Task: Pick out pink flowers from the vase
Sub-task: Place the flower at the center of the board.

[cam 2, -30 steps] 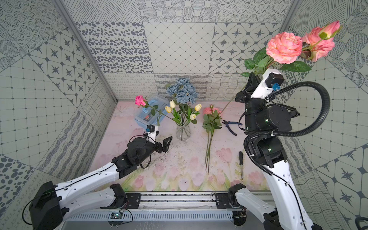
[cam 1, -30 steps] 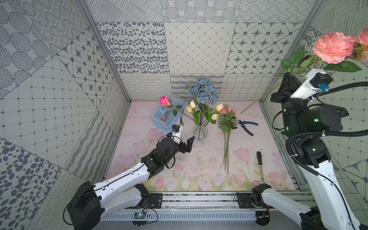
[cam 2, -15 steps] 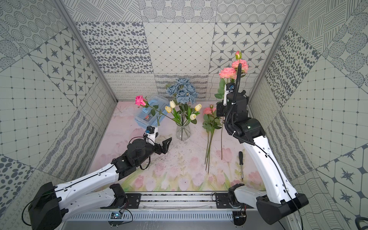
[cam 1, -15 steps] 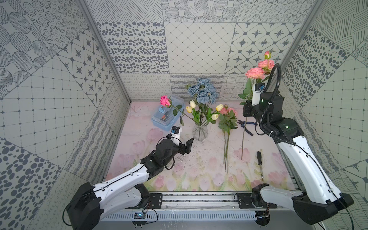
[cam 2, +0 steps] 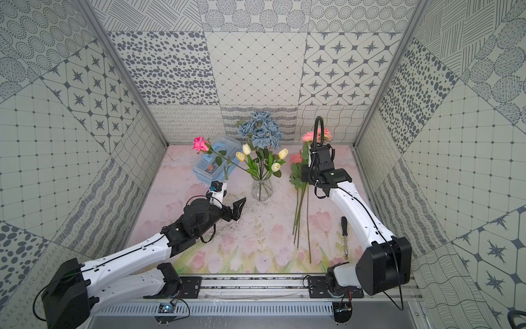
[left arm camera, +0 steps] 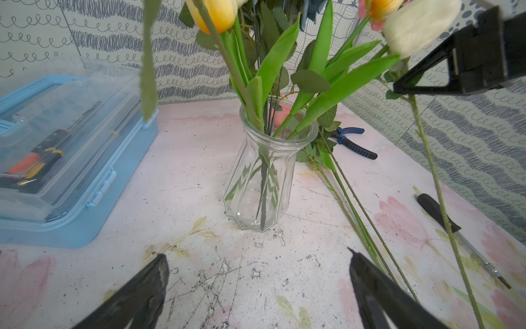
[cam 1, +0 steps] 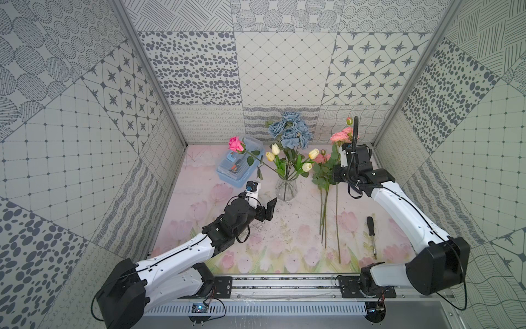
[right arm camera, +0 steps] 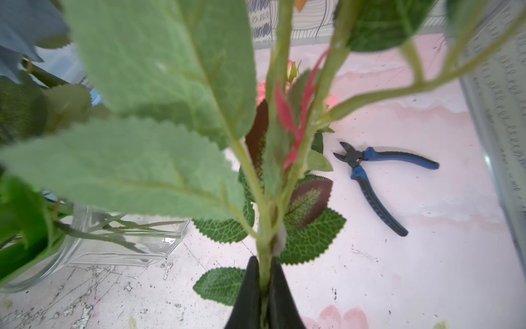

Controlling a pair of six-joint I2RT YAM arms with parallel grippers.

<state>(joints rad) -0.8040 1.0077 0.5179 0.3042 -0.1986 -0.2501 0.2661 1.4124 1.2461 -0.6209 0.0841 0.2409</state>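
Note:
The picked flowers gather on the tabletop, so next I need to lower my right gripper to the pink flowers below it there, outward from my base, and let go of the stem.
The clear ribbed vase [cam 1: 286, 189] [cam 2: 261, 188] [left arm camera: 264, 182] stands mid-table, holding cream tulips, blue roses and one bright pink rose [cam 1: 236, 143] [cam 2: 200, 143] that leans out to the left. My right gripper [cam 1: 337, 178] [cam 2: 306, 176] [right arm camera: 264, 260] is shut on the stem of a spray of pink flowers [cam 1: 340, 136] [cam 2: 310, 136], held at a slant to the right of the vase, flowers to the back, its long stem reaching down toward the front of the table. More pink flowers [cam 1: 321, 158] [cam 2: 296, 158] lie on the table beside it. My left gripper [cam 1: 270, 209] [cam 2: 239, 208] [left arm camera: 257, 256] is open and empty, low in front of the vase.
A pale-blue plastic box [cam 1: 239, 168] [left arm camera: 71, 159] with tools sits left of the vase. Blue-handled pliers [right arm camera: 370, 171] [left arm camera: 353, 142] lie at the back right. A black screwdriver [cam 1: 371, 233] [cam 2: 344, 230] lies in front of the right arm. Patterned walls close three sides.
The right arm has swung down from high up with the pink flowers, lowering them beside the flowers lying on the table. The left arm has barely moved.

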